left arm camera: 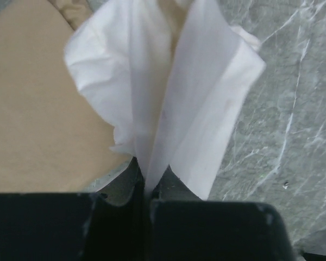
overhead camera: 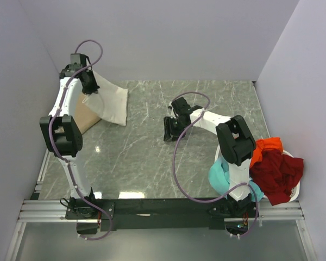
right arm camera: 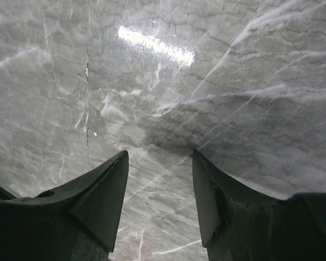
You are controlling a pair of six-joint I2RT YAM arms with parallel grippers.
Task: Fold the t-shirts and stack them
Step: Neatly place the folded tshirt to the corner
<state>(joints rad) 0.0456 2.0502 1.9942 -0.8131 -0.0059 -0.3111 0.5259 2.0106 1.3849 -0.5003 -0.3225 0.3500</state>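
Observation:
My left gripper shifts to the left in the top view next, then back and down over the tan t-shirt, since the cream-white cloth overhangs bare marble.
My left gripper is shut on a fold of the cream-white t-shirt and holds its edge up at the far left; the rest droops onto the table. In the left wrist view the cloth runs pinched between the shut jaws of the gripper. The tan t-shirt lies flat under it, and shows in the left wrist view. My right gripper is open and empty over the bare marble at mid table; its fingers stand apart. Orange, dark red and teal t-shirts are heaped at the right.
The white plastic basket stands at the near right corner under the heaped shirts. Grey walls close in the left, back and right. The green marble table runs to a metal rail at the near edge.

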